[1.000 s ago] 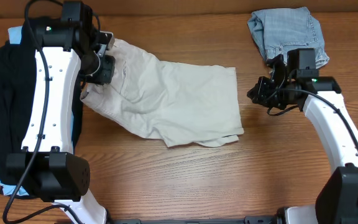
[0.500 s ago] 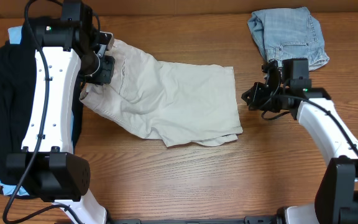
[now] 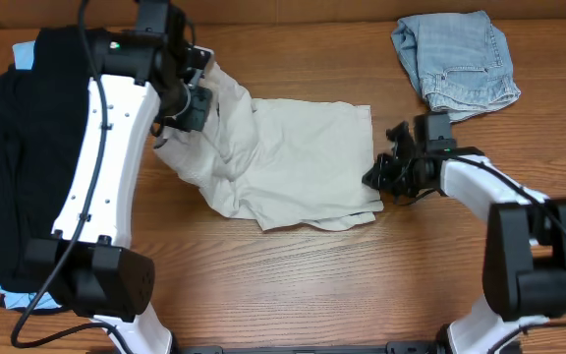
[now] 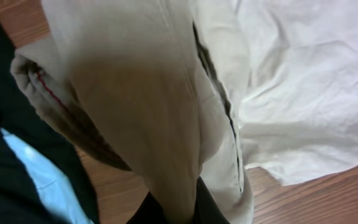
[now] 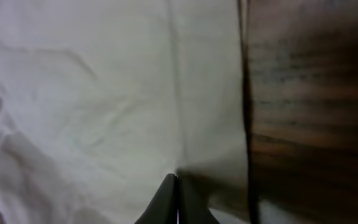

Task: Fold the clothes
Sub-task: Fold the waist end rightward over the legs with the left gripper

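The hem end [image 3: 356, 152] is spread flat to the right of my left gripper in the overhead view, so I will carry the lifted waistband over it and let go.
The pale beige shorts [image 3: 303, 157] lie spread across the middle of the table. My left gripper [image 3: 193, 103] is shut on their waistband end and holds it lifted, so the cloth bunches below it. In the left wrist view the beige cloth [image 4: 166, 93] hangs in bunched folds from the shut fingers [image 4: 178, 208]. My right gripper [image 3: 373, 179] is at the shorts' right edge. In the right wrist view its fingertips [image 5: 176, 182] are pressed together over the beige cloth [image 5: 104, 93] near the hem, with no cloth visible between them.
A black garment [image 3: 18, 167] with a light-blue one [image 3: 25, 56] under it lies at the left, also seen in the left wrist view [image 4: 42, 180]. Faded-blue denim shorts [image 3: 455, 54] lie at the back right. Bare wood [image 3: 362, 285] spans the table front.
My left gripper has moved right, bunching the shorts' left side. My right gripper has moved left and forward to the shorts' right edge.
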Tool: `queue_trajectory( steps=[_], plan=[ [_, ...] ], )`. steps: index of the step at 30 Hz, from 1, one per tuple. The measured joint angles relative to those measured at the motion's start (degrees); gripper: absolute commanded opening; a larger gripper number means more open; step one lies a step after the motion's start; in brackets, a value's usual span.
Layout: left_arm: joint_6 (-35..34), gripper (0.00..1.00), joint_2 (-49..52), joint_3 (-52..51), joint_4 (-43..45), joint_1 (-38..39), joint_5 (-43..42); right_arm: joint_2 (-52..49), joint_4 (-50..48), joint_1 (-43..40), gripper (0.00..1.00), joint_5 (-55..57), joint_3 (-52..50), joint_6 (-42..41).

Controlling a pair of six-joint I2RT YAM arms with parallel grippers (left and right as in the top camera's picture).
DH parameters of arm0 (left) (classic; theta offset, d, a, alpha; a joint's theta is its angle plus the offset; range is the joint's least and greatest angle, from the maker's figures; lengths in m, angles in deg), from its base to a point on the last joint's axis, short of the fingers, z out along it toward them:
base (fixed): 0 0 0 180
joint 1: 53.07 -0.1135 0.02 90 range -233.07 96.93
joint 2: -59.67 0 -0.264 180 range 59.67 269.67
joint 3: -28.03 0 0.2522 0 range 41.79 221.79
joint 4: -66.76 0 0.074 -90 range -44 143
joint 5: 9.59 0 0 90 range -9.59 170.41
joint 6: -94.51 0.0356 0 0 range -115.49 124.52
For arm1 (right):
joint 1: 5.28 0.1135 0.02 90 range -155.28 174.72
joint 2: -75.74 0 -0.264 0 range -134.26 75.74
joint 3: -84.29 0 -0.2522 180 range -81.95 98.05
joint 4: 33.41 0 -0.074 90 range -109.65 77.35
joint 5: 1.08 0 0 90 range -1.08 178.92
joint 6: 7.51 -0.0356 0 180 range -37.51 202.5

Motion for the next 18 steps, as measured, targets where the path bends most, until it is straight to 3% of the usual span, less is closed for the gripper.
queue_trajectory(
  steps=[7, 18],
  plan=[
    [-4.07, 0.04, 0.0, 0.0, 3.1, 5.4, -0.48, -1.01, -0.24, 0.0, 0.04, -1.05, -0.07, -0.68],
    [-8.04, 0.05, 4.07, 0.5, 9.46, 20.59, -3.3, -1.01, -0.26, 0.0, 0.04, -1.07, -0.07, -2.43]
  ],
)
